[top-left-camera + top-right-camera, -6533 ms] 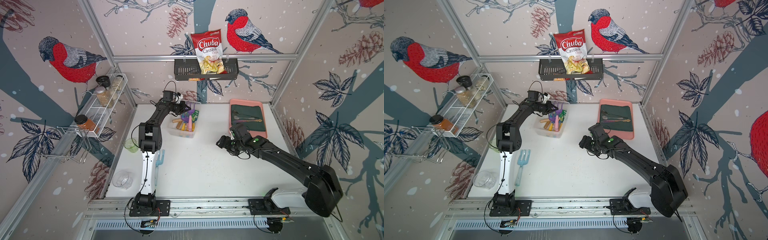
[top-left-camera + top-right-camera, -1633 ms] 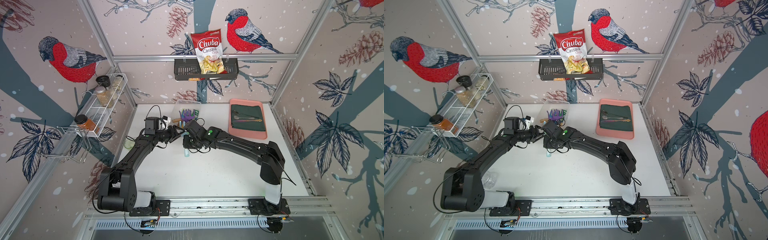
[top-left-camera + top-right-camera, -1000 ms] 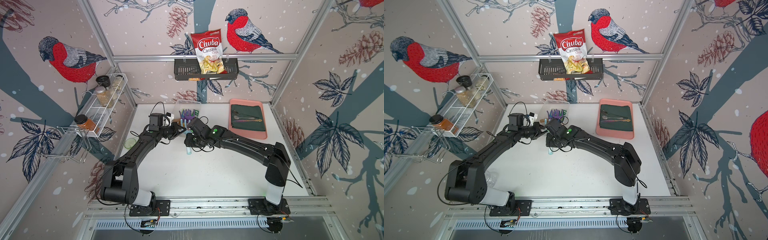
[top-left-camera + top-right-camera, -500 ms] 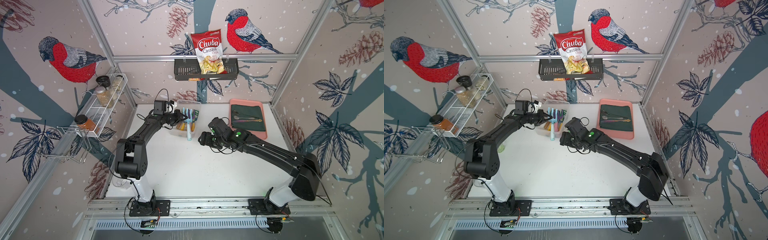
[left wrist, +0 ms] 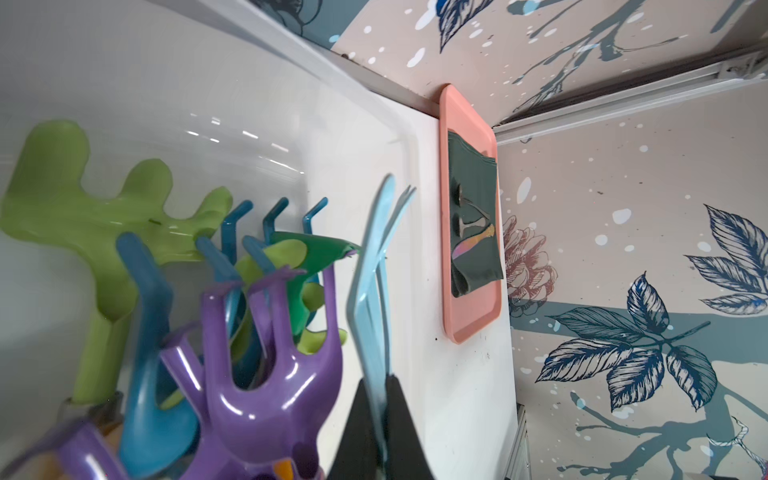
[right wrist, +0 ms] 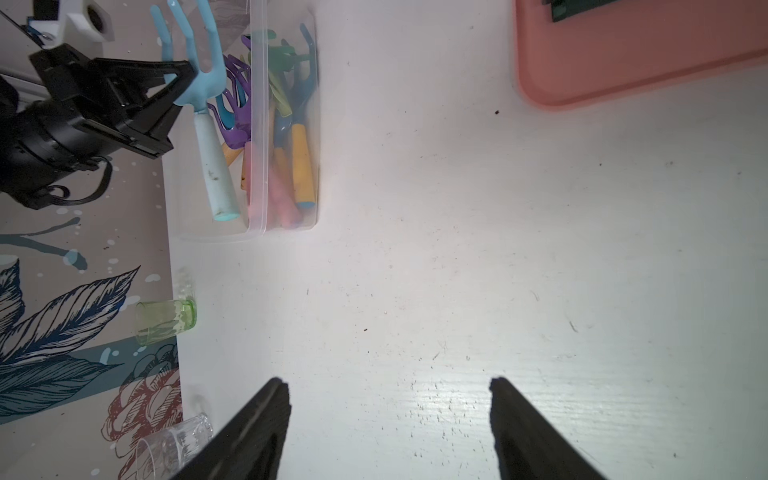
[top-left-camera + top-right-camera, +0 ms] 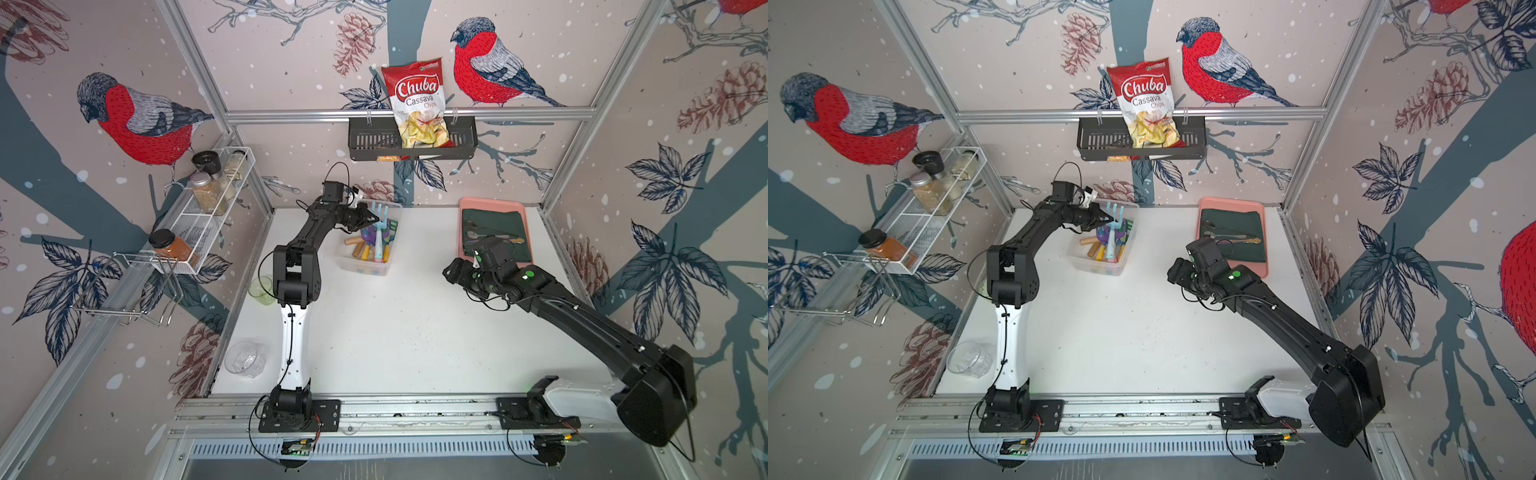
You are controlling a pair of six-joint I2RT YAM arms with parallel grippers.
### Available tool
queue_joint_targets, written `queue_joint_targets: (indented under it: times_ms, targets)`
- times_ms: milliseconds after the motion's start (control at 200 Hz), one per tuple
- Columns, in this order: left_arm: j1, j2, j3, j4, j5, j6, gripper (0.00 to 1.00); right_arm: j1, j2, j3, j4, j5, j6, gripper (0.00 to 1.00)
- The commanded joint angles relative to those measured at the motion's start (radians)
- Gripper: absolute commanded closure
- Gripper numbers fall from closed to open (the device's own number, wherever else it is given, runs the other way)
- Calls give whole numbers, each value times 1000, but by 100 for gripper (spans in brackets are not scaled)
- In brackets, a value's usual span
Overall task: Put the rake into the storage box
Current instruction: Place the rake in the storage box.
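I will lower my left gripper a little toward the toy tools in the storage box (image 5: 276,372) next and let go of the rake's head, because the rake's handle already hangs within the box's sides.
The light blue rake (image 7: 378,232) hangs over the storage box (image 7: 365,268), a clear tub at the back of the table. My left gripper (image 7: 373,217) is shut on the rake's head. The tines point up toward the back wall. The pale handle (image 6: 216,174) slants down into the box among several coloured toy tools. In the left wrist view the rake (image 5: 374,291) shows edge-on, pinched between the black fingers (image 5: 401,415). My right gripper (image 7: 451,274) hovers open over bare table near the pink tray, with nothing between its fingers (image 6: 257,419).
A pink tray (image 7: 492,203) with a green cloth and spoons lies at the back right. A black basket (image 7: 370,145) with a chips bag hangs on the back wall. A green cup (image 7: 261,286) and a clear glass (image 7: 245,359) stand by the left edge, under a wire spice rack (image 7: 208,216).
My left gripper has carried the rake from mid-table back over the storage box. My right gripper has opened, let go of the rake and drawn away to the right, toward the pink tray.
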Motion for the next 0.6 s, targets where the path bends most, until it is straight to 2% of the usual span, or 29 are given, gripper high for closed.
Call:
queue_joint_targets:
  times_ms: [0, 110, 285, 450, 595]
  targets:
    - [4, 44, 54, -43, 25, 20, 98, -14, 22, 8, 27, -37, -30, 21]
    - [4, 67, 73, -43, 24, 16, 96, -17, 55, 23, 23, -48, -41, 22]
    - [4, 58, 57, -38, 18, 21, 78, -16, 71, 28, 35, -56, -45, 21]
    - [5, 47, 48, -38, 13, 21, 52, -16, 64, 24, 30, -58, -45, 21]
    - [6, 15, 45, -58, 0, 27, 21, -13, 48, 21, 12, -49, -39, 20]
